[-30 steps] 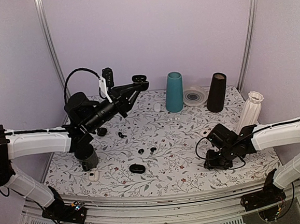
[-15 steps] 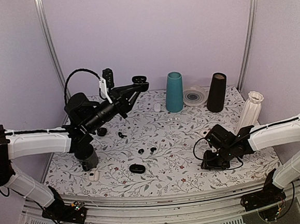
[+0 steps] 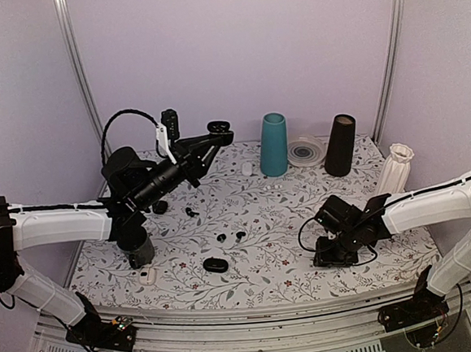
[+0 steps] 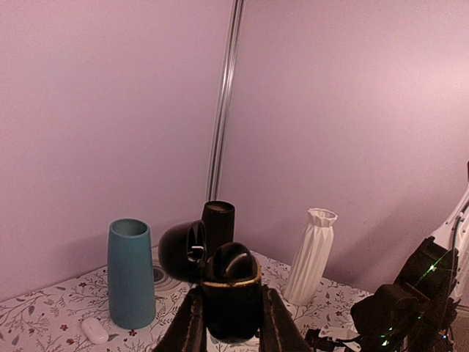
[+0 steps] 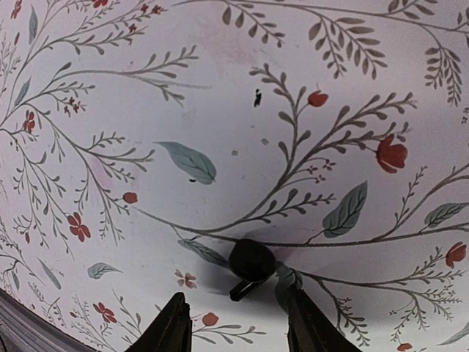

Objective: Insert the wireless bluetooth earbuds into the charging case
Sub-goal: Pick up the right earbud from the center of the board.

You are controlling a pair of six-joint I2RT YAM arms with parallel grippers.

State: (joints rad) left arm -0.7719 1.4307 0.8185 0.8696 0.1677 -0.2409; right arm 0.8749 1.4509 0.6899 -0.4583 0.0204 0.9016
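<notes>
The open fingers of my right gripper ease outward to the small black earbud and around its round head (image 5: 251, 259) next, just outward and in line with their gap.
The black charging case (image 3: 220, 129) is held up in the air at the back left with its lid open, and my left gripper (image 3: 208, 142) is shut on its body. In the left wrist view the case (image 4: 231, 293) sits between the fingers of the left gripper (image 4: 233, 326), its lid (image 4: 182, 251) swung to the left. My right gripper (image 3: 327, 255) hangs low over the tablecloth at the right, open. In the right wrist view a black earbud (image 5: 251, 261) lies on the cloth just ahead of the right gripper (image 5: 238, 317), untouched. More earbuds (image 3: 222, 237) (image 3: 240, 236) lie mid-table.
A second black case (image 3: 215, 265) and a white case (image 3: 149, 275) lie near the front. A grey cup (image 3: 137, 249) stands under the left arm. Along the back are a teal vase (image 3: 273, 144), a plate (image 3: 305, 151), a black vase (image 3: 340, 145) and a white ribbed vase (image 3: 394, 172).
My right arm has slid a little to the left over the table, staying low. The left arm and the case have not moved.
</notes>
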